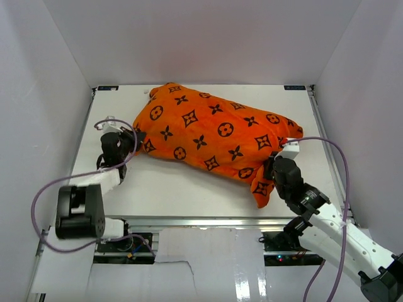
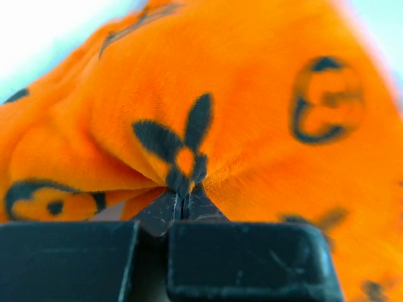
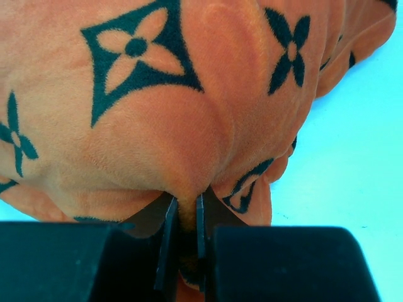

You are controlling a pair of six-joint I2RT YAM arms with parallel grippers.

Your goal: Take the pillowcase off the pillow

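Observation:
Next, my right gripper rises, carries the bunched fold of the pillowcase high above the table and releases it up there, since the fold is already held between its fingers.
The orange pillowcase [image 1: 208,135] with black flower and circle motifs lies stuffed and slanted across the white table [image 1: 189,189]. The pillow is hidden inside it. My left gripper [image 1: 129,141] is at the cover's left corner; in the left wrist view its tips [image 2: 182,198] are shut on a puckered fold of the pillowcase [image 2: 239,107]. My right gripper [image 1: 274,167] is at the near right end of the cover. In the right wrist view it [image 3: 187,200] pinches a thick fold of the pillowcase [image 3: 157,113] between its fingers.
White walls enclose the table on the left, back and right. A purple cable [image 1: 337,163] loops beside the right arm, and another cable [image 1: 44,189] hangs at the left arm's base. The table's metal front edge [image 1: 201,221] runs just ahead of the arm bases.

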